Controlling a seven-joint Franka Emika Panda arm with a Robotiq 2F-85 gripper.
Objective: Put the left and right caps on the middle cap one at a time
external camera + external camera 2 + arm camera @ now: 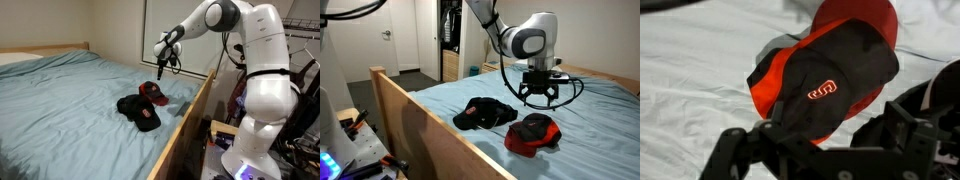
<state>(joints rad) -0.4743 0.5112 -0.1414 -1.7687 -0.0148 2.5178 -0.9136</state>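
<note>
The red cap's black front (pixel 534 127) (pixel 838 86) faces up below my gripper, uncovered by the other caps. My gripper will next lower its open fingers onto it and close.
A red cap (pixel 533 133) with dark panels lies on the blue bed sheet, farther from the wooden side rail than the black caps. In the wrist view this red cap (pixel 830 75) shows a black front with a red logo and fills the middle. My gripper (pixel 541 102) hangs open just above it with nothing between its fingers (pixel 735 150). It also shows raised over the caps as the gripper (pixel 163 62) in an exterior view. Near the red cap lies a dark heap of black caps (pixel 485 113). I cannot tell the plain black cap from the middle cap there.
The wooden bed rail (pixel 430 125) runs along the mattress edge close to the caps. A wide stretch of blue sheet (pixel 60 110) lies beyond them. The white robot body (pixel 265 90) stands beside the bed, among cables and clutter.
</note>
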